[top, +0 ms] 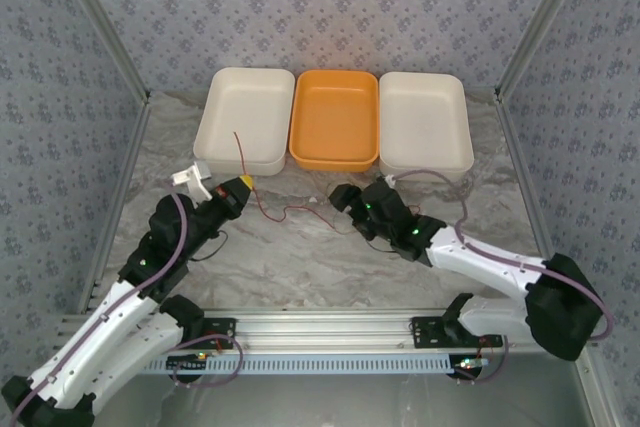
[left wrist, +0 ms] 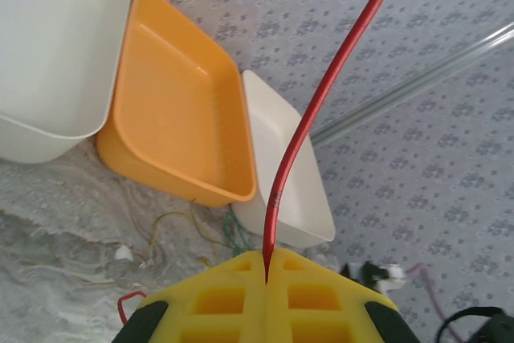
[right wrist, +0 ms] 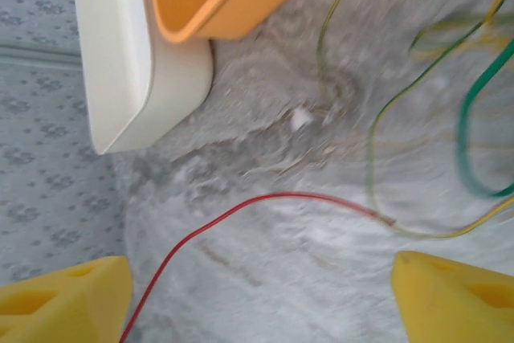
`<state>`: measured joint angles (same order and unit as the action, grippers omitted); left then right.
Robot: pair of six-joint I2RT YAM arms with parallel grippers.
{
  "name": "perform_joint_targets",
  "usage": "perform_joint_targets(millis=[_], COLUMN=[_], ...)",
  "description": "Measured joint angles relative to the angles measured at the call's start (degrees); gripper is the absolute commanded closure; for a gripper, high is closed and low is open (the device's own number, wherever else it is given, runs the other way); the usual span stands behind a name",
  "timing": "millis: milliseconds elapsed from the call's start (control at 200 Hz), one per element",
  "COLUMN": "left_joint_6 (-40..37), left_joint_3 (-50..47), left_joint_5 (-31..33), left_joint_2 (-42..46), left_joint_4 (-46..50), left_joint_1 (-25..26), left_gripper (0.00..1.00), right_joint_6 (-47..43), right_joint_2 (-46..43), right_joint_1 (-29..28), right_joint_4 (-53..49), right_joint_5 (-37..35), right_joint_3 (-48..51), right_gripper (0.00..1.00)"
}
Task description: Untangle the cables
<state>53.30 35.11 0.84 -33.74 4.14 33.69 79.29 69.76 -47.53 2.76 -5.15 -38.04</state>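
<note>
The red cable [top: 236, 152] trails to the yellow-green one, so my left gripper should next move back over the bare marble lying back of it and let go of the red cable.
My left gripper [top: 238, 190] is shut on a red cable [top: 236, 152], which rises from the yellow pads [left wrist: 233, 295] and arcs over the left white tray. In the left wrist view the red cable [left wrist: 313, 110] comes straight out of the closed seam. Its other length trails across the table toward my right gripper [top: 345, 207]. That gripper [right wrist: 261, 303] stands open and wide above the table, with the red cable [right wrist: 265, 196] lying loose under it and nothing between the fingers. A green cable [right wrist: 466, 134] and a yellow-green cable [right wrist: 373, 158] lie curled beyond it.
Three trays stand in a row at the back: a white tray [top: 215, 132], an orange tray [top: 335, 159] and another white tray [top: 425, 162]. Patterned walls close in the sides and back. The marble tabletop [top: 300, 267] in front of the arms has cables lying on it.
</note>
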Motion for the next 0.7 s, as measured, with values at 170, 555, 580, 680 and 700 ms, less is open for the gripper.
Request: perform_joint_targets(millis=[170, 555, 580, 680, 700], left_joint_6=[-0.3, 0.1, 0.2, 0.1, 0.1], left_joint_3=[0.5, 0.5, 0.5, 0.9, 1.2], left_joint_5=[-1.5, -2.8, -2.8, -1.7, -1.2], left_joint_2=[0.0, 3.8, 4.4, 7.4, 8.2], left_joint_4=[-2.3, -4.3, -4.3, -2.5, -1.7], left_joint_1=[0.0, 0.0, 0.0, 0.0, 0.0], left_gripper=[1.00, 1.00, 1.00, 1.00, 1.00], right_joint_6=[15.5, 36.3, 36.8, 38.2, 38.4], right_joint_2=[8.1, 28.8, 29.8, 33.1, 33.5], right_joint_1=[-3.0, -2.7, -2.4, -1.2, -1.0], right_joint_4=[12.8, 33.0, 34.1, 38.7, 39.2], right_joint_5=[1.4, 4.1, 4.3, 4.3, 4.3], right_joint_3=[0.0, -3.7, -4.0, -4.5, -4.5], right_gripper=[0.11, 0.56, 0.70, 1.00, 1.00])
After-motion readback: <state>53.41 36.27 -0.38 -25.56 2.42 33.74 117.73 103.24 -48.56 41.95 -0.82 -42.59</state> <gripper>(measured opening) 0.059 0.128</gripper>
